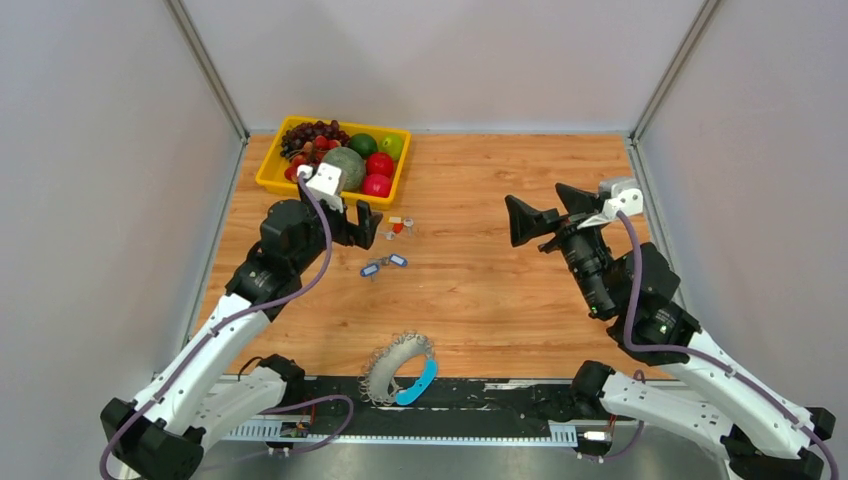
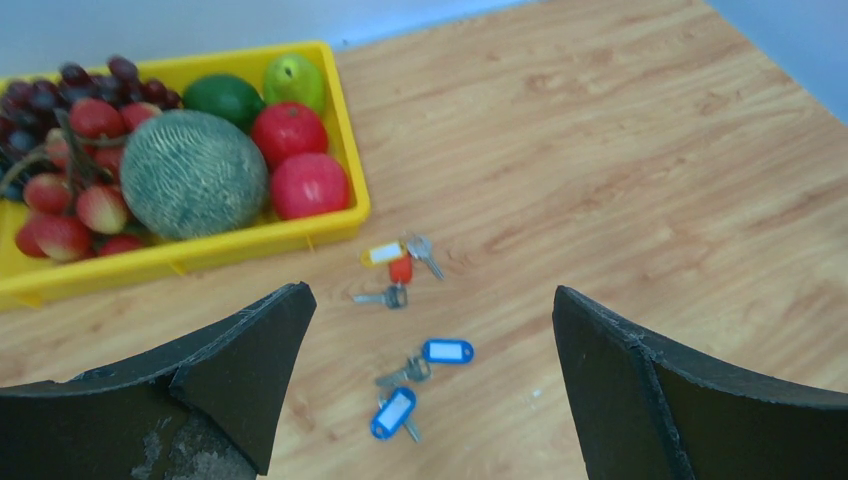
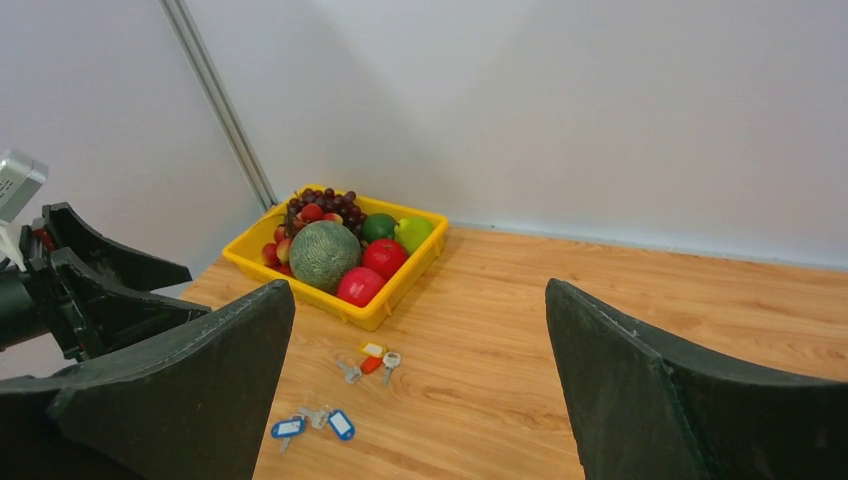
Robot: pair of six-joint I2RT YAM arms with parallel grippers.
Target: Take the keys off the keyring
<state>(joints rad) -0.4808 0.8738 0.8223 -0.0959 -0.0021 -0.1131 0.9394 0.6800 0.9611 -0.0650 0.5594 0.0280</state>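
Observation:
The left gripper moves back past the blue tags (image 1: 384,265) next, then goes down to the hoop's far silvery rim.
The keyring (image 1: 400,368), a hoop with a blue arc and a fringe of silvery pieces, lies at the table's near edge between the arm bases. Loose keys lie on the wood: a pair with blue tags (image 1: 384,265) (image 2: 420,380) (image 3: 315,421), and a group with yellow and red tags (image 1: 399,226) (image 2: 397,266) (image 3: 370,362). My left gripper (image 1: 362,226) is open and empty, above the table just left of the keys. My right gripper (image 1: 540,214) is open and empty, raised at the right, pointing left.
A yellow fruit tray (image 1: 270,175) (image 2: 330,215) (image 3: 385,310) with a melon, apples, grapes and green fruit stands at the back left, close behind the left gripper. Grey walls enclose the table on three sides.

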